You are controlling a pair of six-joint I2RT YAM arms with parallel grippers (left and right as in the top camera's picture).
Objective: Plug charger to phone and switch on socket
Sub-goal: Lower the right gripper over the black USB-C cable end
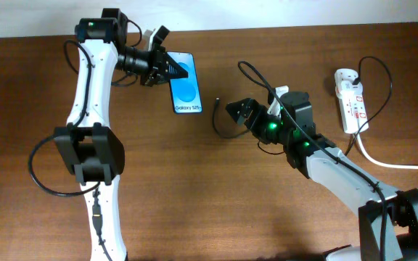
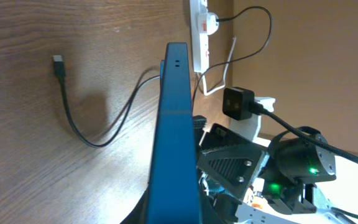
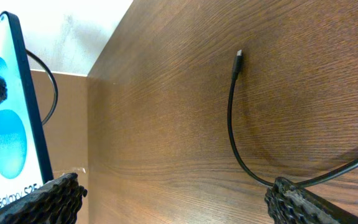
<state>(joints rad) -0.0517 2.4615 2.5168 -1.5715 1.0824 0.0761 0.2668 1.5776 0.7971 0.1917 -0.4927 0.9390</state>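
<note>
My right gripper lowers and moves toward the phone (image 1: 185, 83) next, then narrows its fingers around the plug's cable end.
The phone (image 1: 185, 83) has its blue screen lit and facing up at the back middle of the table. My left gripper (image 1: 165, 69) is shut on its left long edge. The left wrist view shows the phone (image 2: 176, 124) edge-on. The charger is a thin black cable whose small plug (image 1: 216, 101) lies free on the table between the phone and my right gripper (image 1: 238, 112). That gripper is open and empty, with the cable curving past one finger (image 3: 253, 174). The plug also shows in the right wrist view (image 3: 238, 61) and the left wrist view (image 2: 58, 63). The white socket (image 1: 350, 98) lies at the far right.
A thick white cord (image 1: 390, 163) runs from the socket off the right edge. The black cable runs under my right arm toward the white adapter (image 1: 343, 75) in the socket. The socket also shows in the left wrist view (image 2: 199, 31).
</note>
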